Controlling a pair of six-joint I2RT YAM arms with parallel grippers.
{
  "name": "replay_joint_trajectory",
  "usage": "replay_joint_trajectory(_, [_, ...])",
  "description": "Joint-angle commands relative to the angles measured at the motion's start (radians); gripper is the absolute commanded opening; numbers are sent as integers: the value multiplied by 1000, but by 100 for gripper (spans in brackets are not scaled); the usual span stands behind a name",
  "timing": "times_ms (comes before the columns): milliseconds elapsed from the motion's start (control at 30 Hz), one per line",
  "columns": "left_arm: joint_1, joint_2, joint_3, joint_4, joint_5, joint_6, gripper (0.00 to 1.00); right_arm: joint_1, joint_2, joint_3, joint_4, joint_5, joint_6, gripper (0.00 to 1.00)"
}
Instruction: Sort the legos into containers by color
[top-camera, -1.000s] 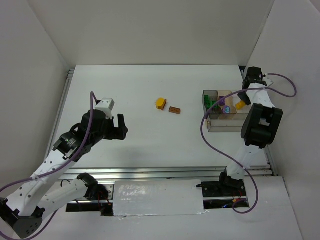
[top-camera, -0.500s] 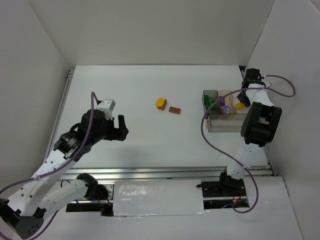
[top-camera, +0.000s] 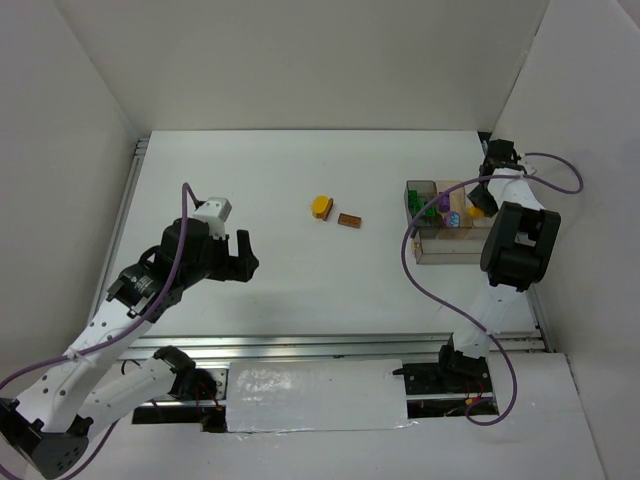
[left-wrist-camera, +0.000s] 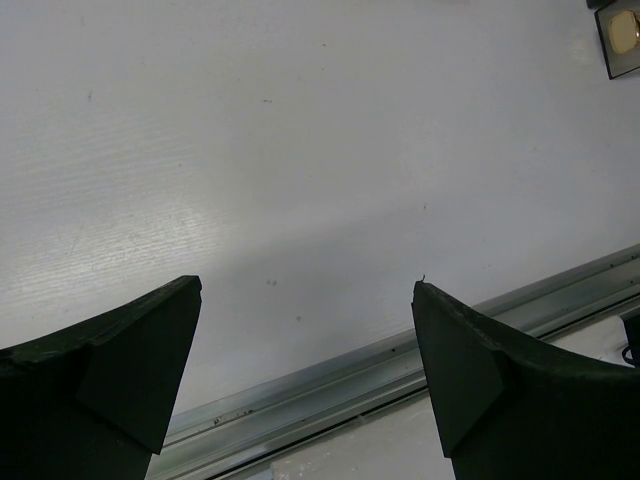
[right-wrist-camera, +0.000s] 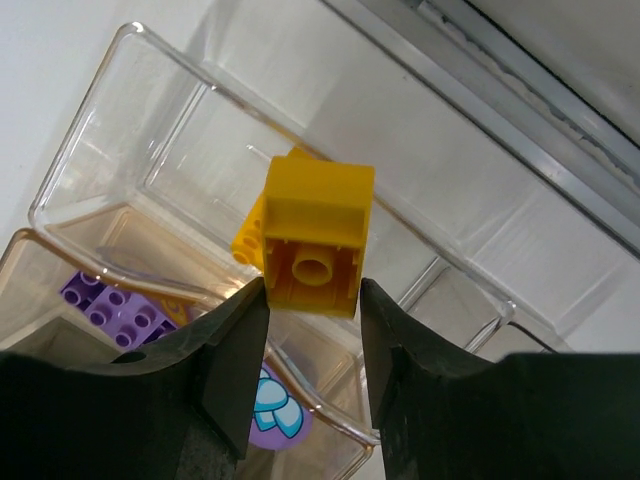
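Observation:
Next, my left gripper reaches outward over the unsorted yellow-orange rounded lego toward the tray (top-camera: 445, 250), then moves down to close across the lego's sides.
My right gripper (right-wrist-camera: 313, 295) is letting go of a yellow lego (right-wrist-camera: 320, 225) at its fingertips just above a clear compartment of the containers tray (right-wrist-camera: 130, 40). A second yellow piece (right-wrist-camera: 247, 240) lies behind it in that compartment. A purple lego (right-wrist-camera: 115, 305) and a purple round piece with a blue flower (right-wrist-camera: 270, 415) lie in the tan compartment. In the top view the tray (top-camera: 445, 250) is at the right, with green legos (top-camera: 420, 205) in its left part. My left gripper (top-camera: 245, 255) is open and empty at the left, and it also shows in the left wrist view (left-wrist-camera: 305, 290).
A yellow-orange rounded lego (top-camera: 321, 206) and a brown-orange lego (top-camera: 349, 220) lie on the white table's middle. The right wall stands close behind the tray. A metal rail (left-wrist-camera: 400, 350) runs along the table's near edge under my left gripper.
My right gripper has lowered the yellow lego a little toward the tray. My left arm has barely moved.

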Motion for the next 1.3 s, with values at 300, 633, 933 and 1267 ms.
replay_joint_trajectory(300, [17, -5, -5, 42, 43, 27, 100, 28, -17, 2, 5, -10, -22, 57])
replay_joint_trajectory(633, [34, -8, -5, 42, 25, 22, 100, 49, -100, -8, 1, -11, -11, 61])
replay_joint_trajectory(933, [149, 37, 6, 59, 37, 5, 100, 324, -329, -8, -67, 12, -38, 91])
replay_joint_trajectory(1267, [133, 344, 128, 175, 131, -146, 100, 543, -768, -347, 30, -235, 27, 96])
